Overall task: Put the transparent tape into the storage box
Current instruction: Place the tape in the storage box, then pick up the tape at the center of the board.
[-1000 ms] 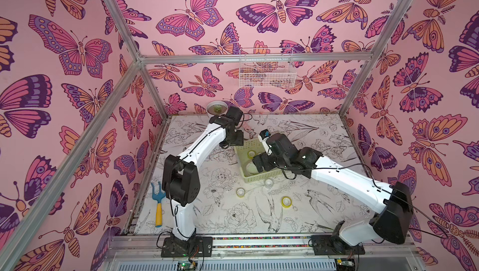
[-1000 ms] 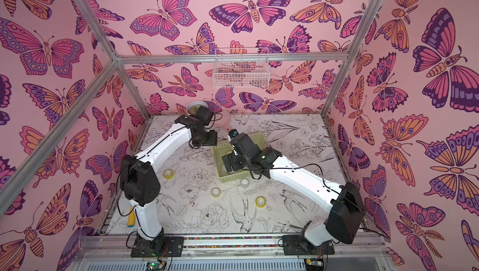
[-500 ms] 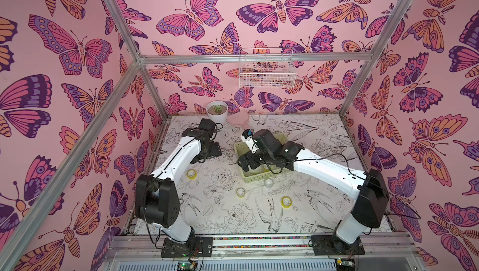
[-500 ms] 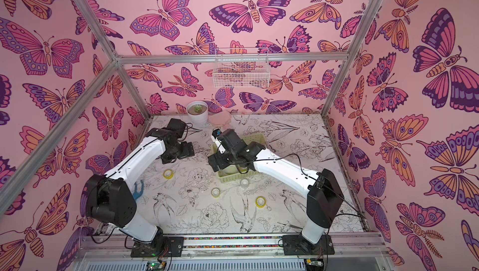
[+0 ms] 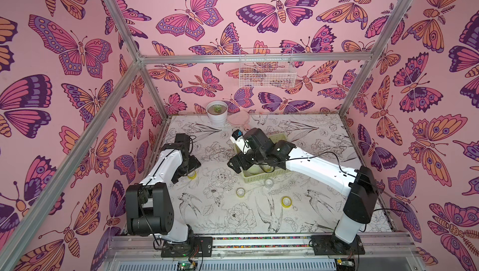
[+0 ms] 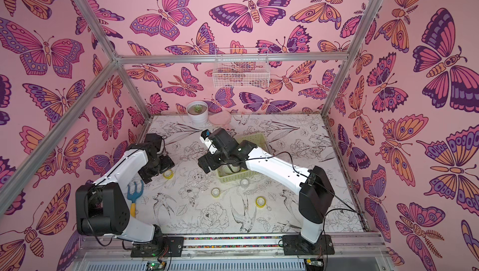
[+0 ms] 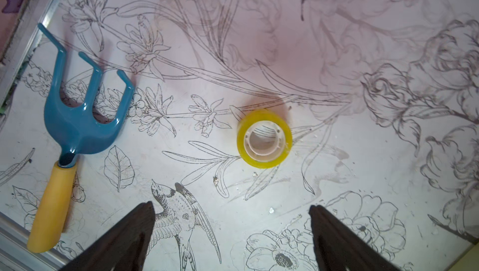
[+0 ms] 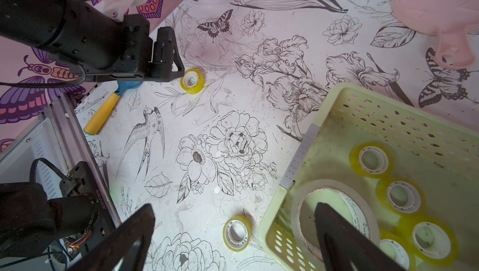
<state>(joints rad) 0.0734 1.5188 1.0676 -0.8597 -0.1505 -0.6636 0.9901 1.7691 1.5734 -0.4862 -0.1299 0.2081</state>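
The roll is below my left gripper, so I will next lower the gripper astride the yellow roll's side [image 6: 165, 175] [image 7: 242, 141] facing the blue garden fork, with one finger going into the roll's hole.
The storage box [image 5: 261, 177] [image 6: 233, 177] [image 8: 305, 153] is a pale yellow-green perforated basket in the middle of the table. It holds transparent tape: a wide whitish roll [image 8: 334, 185] and several small yellow rolls [image 8: 373, 159]. Loose rolls lie on the table: a yellow one [image 7: 264, 138] [image 5: 192, 175] [image 6: 168, 174] at the left, two yellow [image 5: 240, 192] [image 5: 286, 201] and one clear [image 5: 268, 182] before the box. My left gripper [image 7: 232, 205] [image 5: 190, 168] hangs open just short of the left yellow roll. Above the box's left front corner my right gripper [image 8: 234, 205] [image 5: 233, 164] hovers open and empty.
A blue garden fork with a yellow handle [image 7: 77, 124] [image 6: 134, 194] lies by the left rail. A white plant pot [image 5: 216, 112] and a pink dish [image 5: 238, 118] stand at the back. A white wire basket [image 5: 267, 72] hangs on the back wall.
My left arm has swung from behind the box to the left and nearer, over the yellow roll. My right gripper has drawn leftward from over the box to its corner.
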